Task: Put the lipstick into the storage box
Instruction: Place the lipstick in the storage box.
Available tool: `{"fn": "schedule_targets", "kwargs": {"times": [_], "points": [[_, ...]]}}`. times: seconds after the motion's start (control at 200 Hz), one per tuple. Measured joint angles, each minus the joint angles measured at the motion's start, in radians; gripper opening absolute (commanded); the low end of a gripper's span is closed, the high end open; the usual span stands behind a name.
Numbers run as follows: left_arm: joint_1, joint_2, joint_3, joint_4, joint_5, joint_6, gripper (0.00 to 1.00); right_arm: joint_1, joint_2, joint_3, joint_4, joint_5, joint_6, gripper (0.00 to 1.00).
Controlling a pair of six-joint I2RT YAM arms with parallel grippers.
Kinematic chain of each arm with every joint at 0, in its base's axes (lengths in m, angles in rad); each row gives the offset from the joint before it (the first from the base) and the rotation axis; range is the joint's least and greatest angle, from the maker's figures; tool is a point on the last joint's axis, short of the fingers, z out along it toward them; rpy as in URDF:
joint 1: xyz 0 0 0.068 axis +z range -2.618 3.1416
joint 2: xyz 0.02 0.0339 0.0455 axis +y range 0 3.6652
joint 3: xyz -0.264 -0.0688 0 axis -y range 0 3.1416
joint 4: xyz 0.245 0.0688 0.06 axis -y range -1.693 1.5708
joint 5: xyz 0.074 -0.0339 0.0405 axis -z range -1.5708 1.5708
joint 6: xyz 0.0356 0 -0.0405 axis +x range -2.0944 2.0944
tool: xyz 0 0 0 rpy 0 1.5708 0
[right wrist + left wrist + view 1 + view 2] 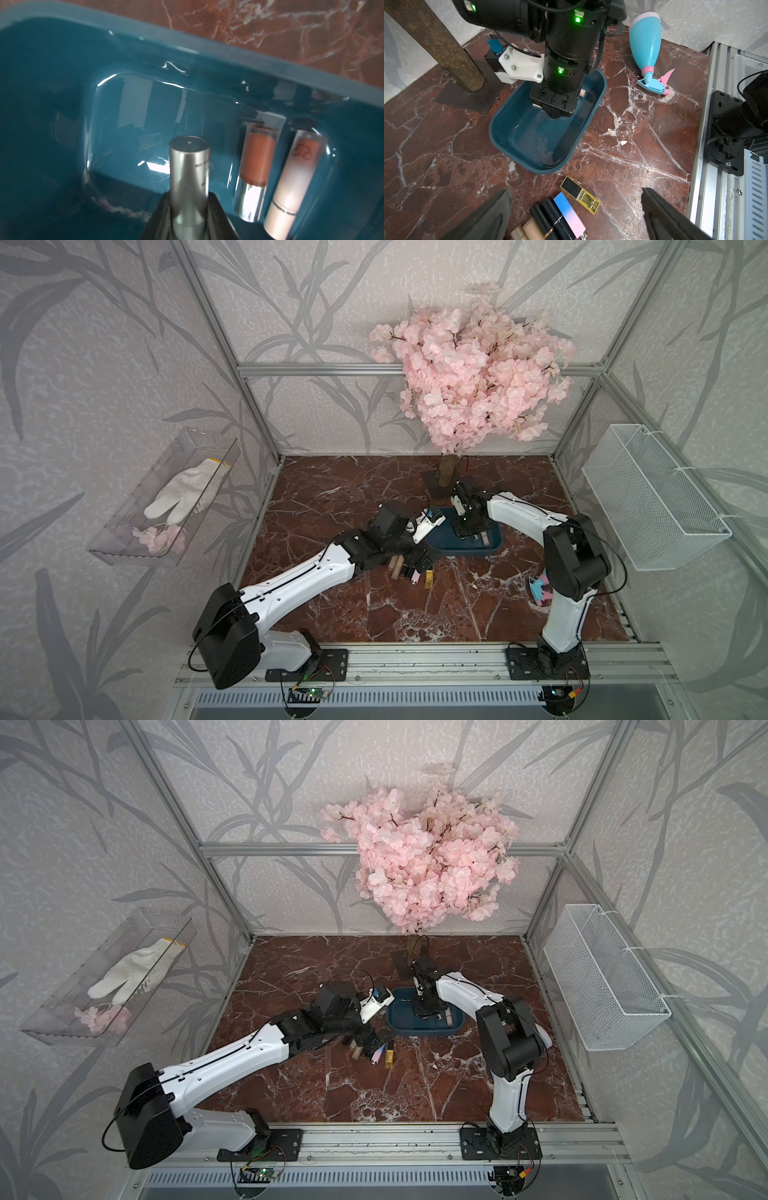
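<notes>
The robot's right gripper should next move down toward the clear orange-core lipstick and release the silver one beside it on the box's bare bottom, since that part of the bottom is empty.
The teal storage box (465, 552) (424, 1031) sits mid-table, in front of the tree. My right gripper (189, 199) reaches down inside the box (207, 52), shut on a silver lipstick (189, 166) held just above the floor. Two more lipsticks lie against the box's wall: a clear one with an orange core (255, 166) and a pale pink one (295, 187). My left gripper (575, 190) hangs open over a row of lipsticks on the marble just outside the box (500, 124): a gold-and-black one (579, 194), a blue-to-pink one (569, 216), two black ones (550, 220) and beige ones (529, 230).
A blossom tree (469, 373) stands behind the box on a trunk (446, 45) with a flat metal foot. A blue-and-pink spray bottle (648, 47) lies near the right arm's base. A white mesh basket (652, 497) hangs on the right wall, a clear bin (166, 497) on the left.
</notes>
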Motion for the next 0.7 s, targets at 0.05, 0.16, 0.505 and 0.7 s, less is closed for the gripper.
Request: {"fn": "schedule_targets", "kwargs": {"times": [0.05,0.16,0.505,0.7], "points": [[0.0,0.006,0.0,0.002,0.006,0.0,1.0,-0.003,0.003,0.0,0.004,0.003,0.0,0.23],[0.0,0.021,-0.001,0.005,0.025,0.0,1.0,-0.011,0.013,0.0,0.009,0.009,0.0,0.23],[0.0,0.024,-0.009,0.006,0.052,0.0,1.0,-0.036,0.051,-0.009,0.028,0.035,0.0,0.25],[0.0,0.024,-0.009,0.006,0.06,-0.002,1.0,-0.05,0.051,-0.016,0.031,0.056,0.0,0.26]]}}
